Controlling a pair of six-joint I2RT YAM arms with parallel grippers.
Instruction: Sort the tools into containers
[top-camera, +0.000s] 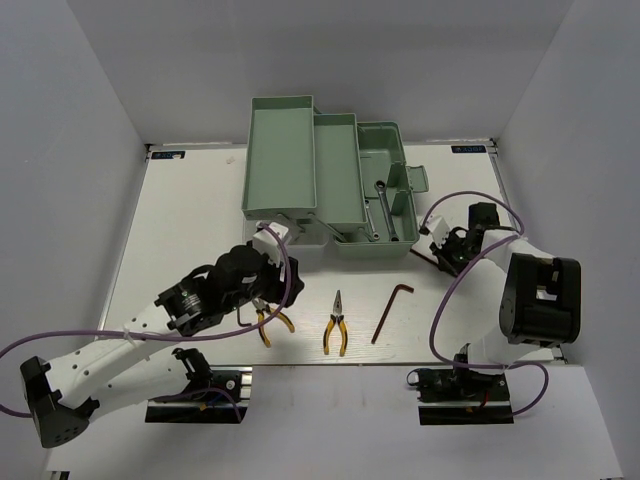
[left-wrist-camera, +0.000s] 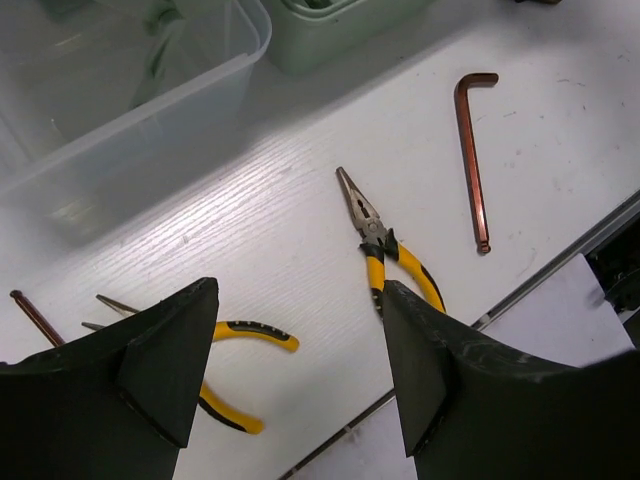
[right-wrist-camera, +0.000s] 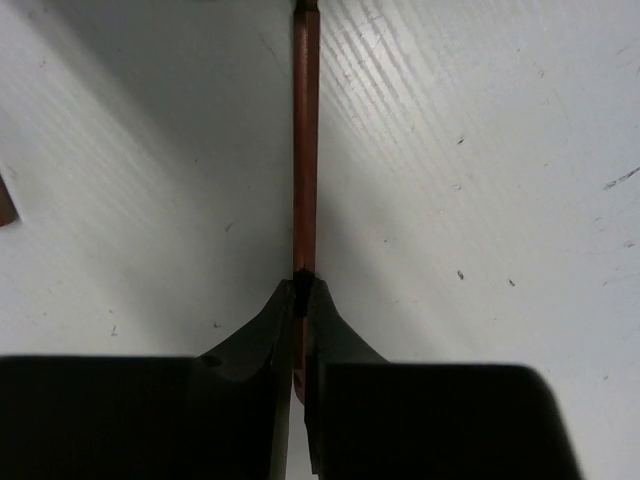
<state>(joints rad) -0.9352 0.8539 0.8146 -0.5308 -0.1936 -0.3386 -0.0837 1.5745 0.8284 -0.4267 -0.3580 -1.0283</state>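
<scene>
The empty middle tray (top-camera: 339, 175) is outward and to the left of my right gripper in the top view. My right gripper will lift the hex key across next and let go of it inside the tray.
The pale green toolbox (top-camera: 300, 170) stands open at the back with a silver wrench (top-camera: 383, 208) in its right compartment. My left gripper (left-wrist-camera: 300, 300) is open, hovering over bare table between two yellow-handled pliers. One pair (left-wrist-camera: 385, 255) lies to its right. The other pair (left-wrist-camera: 235, 335) is partly hidden under the left finger. A reddish-brown hex key (left-wrist-camera: 472, 160) lies further right. My right gripper (right-wrist-camera: 303, 285), to the right of the toolbox (top-camera: 432, 250), is shut on another hex key (right-wrist-camera: 305, 150) at the table surface.
A clear plastic box lies close ahead of the left gripper. The end of a third hex key (left-wrist-camera: 35, 315) shows at its left. The table's front edge (left-wrist-camera: 560, 265) runs just right of the pliers. White walls enclose the table.
</scene>
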